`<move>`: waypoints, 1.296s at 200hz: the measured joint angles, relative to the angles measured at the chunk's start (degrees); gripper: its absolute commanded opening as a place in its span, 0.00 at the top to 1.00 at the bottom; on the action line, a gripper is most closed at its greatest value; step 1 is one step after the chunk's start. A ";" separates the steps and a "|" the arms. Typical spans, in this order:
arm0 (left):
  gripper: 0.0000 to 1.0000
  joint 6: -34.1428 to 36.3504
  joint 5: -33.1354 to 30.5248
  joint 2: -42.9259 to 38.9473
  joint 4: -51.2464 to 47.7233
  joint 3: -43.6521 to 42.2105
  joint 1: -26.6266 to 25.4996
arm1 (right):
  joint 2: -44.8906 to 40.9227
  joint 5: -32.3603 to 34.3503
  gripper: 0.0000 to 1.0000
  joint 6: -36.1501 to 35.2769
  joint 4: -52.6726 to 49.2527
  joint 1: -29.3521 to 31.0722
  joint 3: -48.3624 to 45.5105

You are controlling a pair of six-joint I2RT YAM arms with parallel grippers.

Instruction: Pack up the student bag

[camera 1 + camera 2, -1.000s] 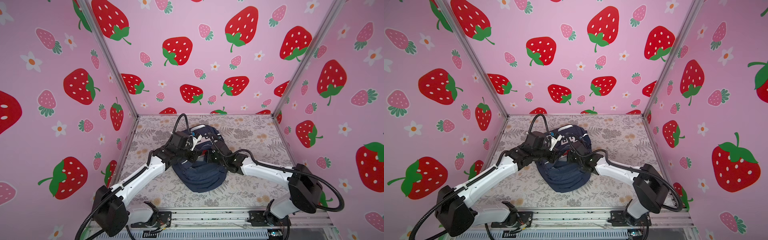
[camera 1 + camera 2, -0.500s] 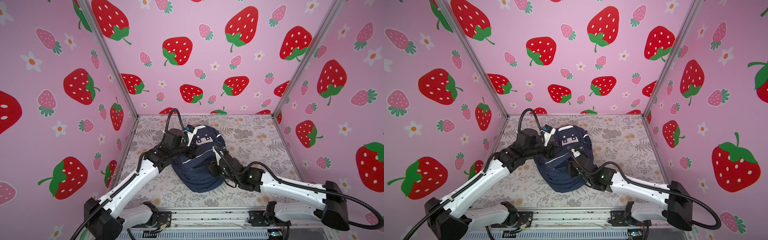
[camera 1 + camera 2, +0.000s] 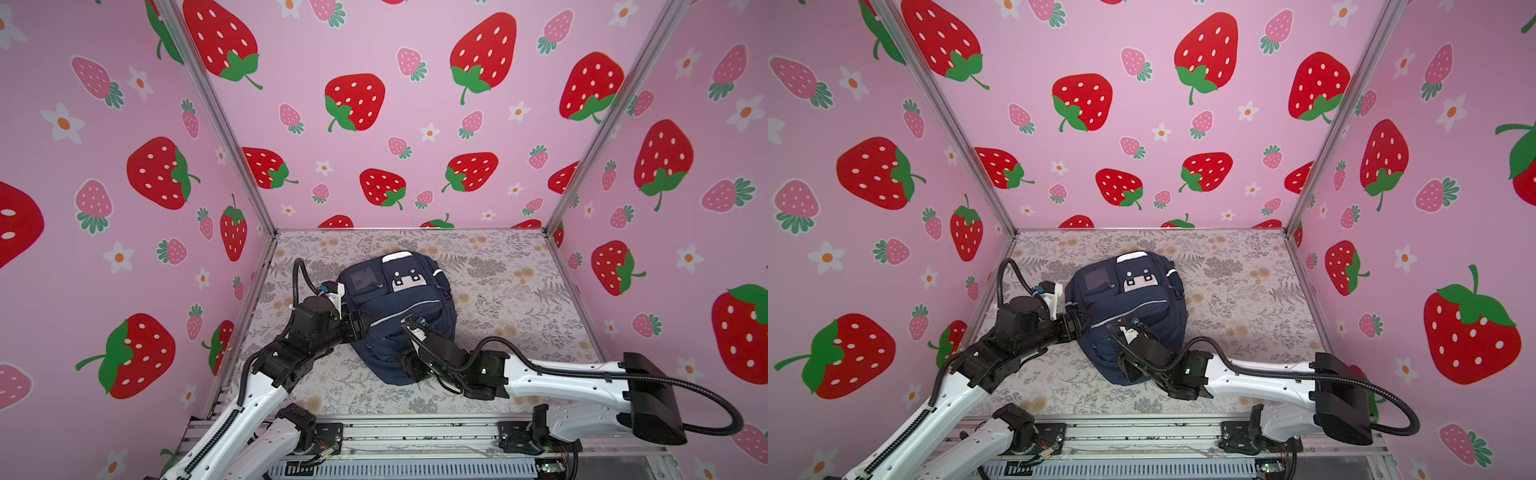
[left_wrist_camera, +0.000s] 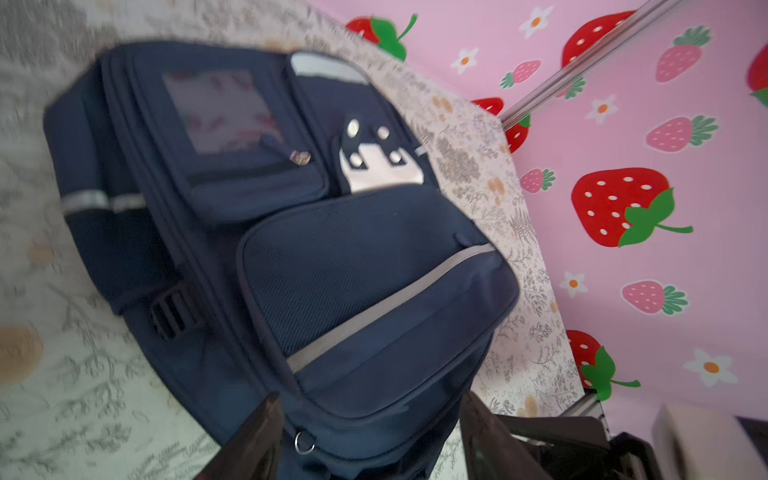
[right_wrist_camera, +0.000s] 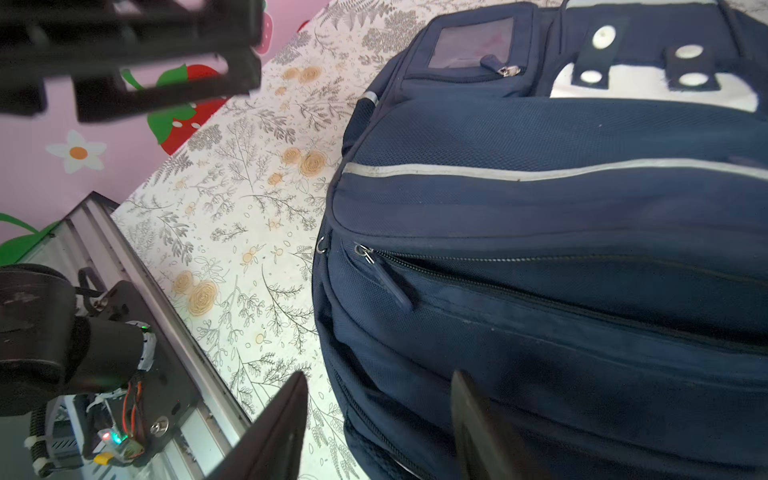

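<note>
My right gripper moves down and toward my left gripper next, onto the bag's small metal zip pull (image 5: 389, 281). This is because the zip pull lies below the right gripper's open fingers on that side.
The student bag (image 3: 395, 307) is a navy-blue backpack lying flat in the middle of the floral table, its white cartoon-face patch (image 3: 409, 280) toward the back wall. The zip of its front pocket is open in the right wrist view, where the bag (image 5: 540, 208) fills most of the picture. My left gripper (image 3: 361, 326) is at the bag's left side. It stands open, and in the left wrist view its dark fingers (image 4: 270, 419) straddle a corner of the bag (image 4: 332, 257) without pinching it. My right gripper (image 3: 405, 365) is at the bag's near end, toward the left corner, also open, with its fingers (image 5: 291, 407) wide apart over the bag's edge.
The floral tablecloth (image 3: 498, 291) is walled by pink strawberry panels on three sides. A metal rail (image 3: 415, 432) with both arm bases runs along the near edge. In the right wrist view the left arm (image 5: 124, 54) crosses overhead.
Both grippers went from shut to open and let go of the bag. The bag settled flat on the table, and both arms drew back toward the near edge.
</note>
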 measured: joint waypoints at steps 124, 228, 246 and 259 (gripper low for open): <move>0.32 -12.63 7.56 4.00 9.14 -4.66 3.34 | 7.34 -15.50 0.48 -3.78 -0.42 -8.55 3.89; 0.36 -14.27 10.40 5.42 12.37 -6.27 4.85 | 11.30 -18.27 0.59 -4.20 0.61 -10.45 4.92; 0.36 -14.58 10.91 5.77 13.27 -6.88 4.90 | 12.79 -18.64 0.64 -4.52 0.74 -10.71 6.32; 0.36 -14.82 10.99 6.08 13.86 -7.39 4.96 | 13.70 -18.84 0.67 -4.81 0.72 -10.80 7.10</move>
